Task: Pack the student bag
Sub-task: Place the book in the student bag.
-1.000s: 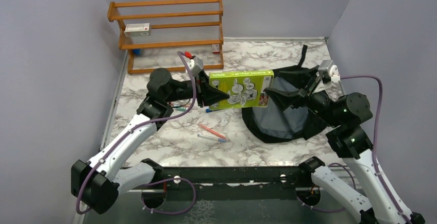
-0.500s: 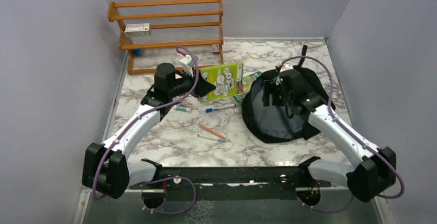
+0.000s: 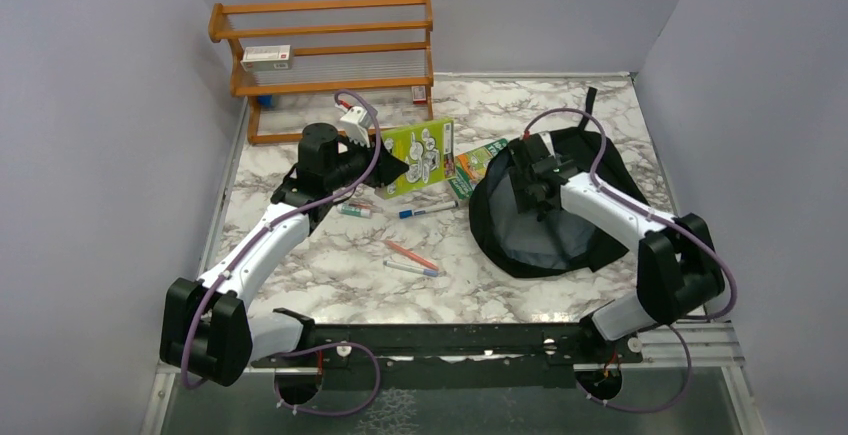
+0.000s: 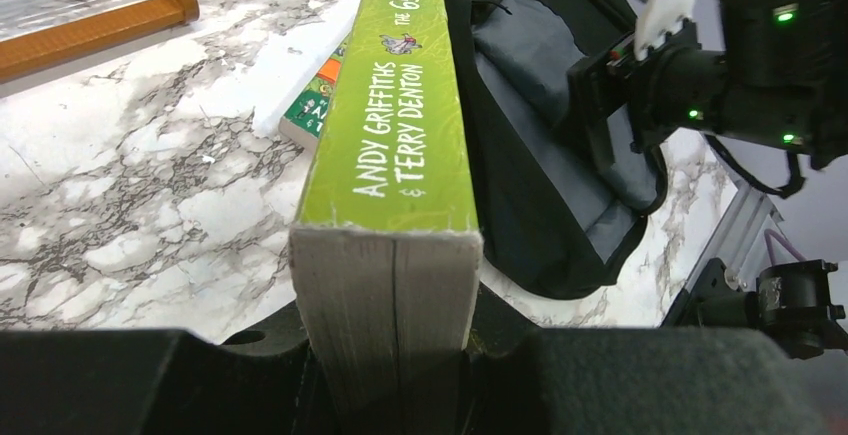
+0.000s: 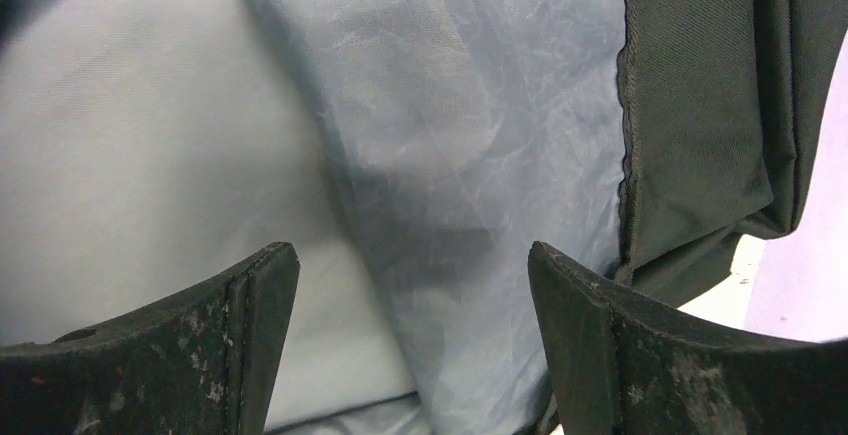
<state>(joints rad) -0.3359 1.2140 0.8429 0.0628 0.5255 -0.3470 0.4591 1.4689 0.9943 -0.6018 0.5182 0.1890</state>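
My right gripper comes down onto the raised fold of grey lining next, shifting slightly toward the held book.
The student bag [image 3: 545,230] lies black and rounded on the right of the marble table, its mouth open on grey lining [image 5: 400,105]. My right gripper [image 3: 527,170] hangs open over that mouth, fingers wide apart with only lining between them [image 5: 412,255]. My left gripper [image 3: 392,167] is shut on a thick lime-green book [image 3: 422,158], held on edge left of the bag [image 4: 540,205]; its spine [image 4: 400,125] faces up. A second, orange-and-green book [image 3: 475,163] lies flat between the held book and the bag.
Several pens lie loose on the table: a blue one [image 3: 428,211], a red one [image 3: 410,254] and another [image 3: 412,268] nearer the front. A wooden shelf rack [image 3: 330,55] stands at the back left. Grey walls close in both sides.
My left gripper pulled the green book back leftward and tipped it on edge. The right arm swung down and forward over the bag's mouth, its jaws narrower.
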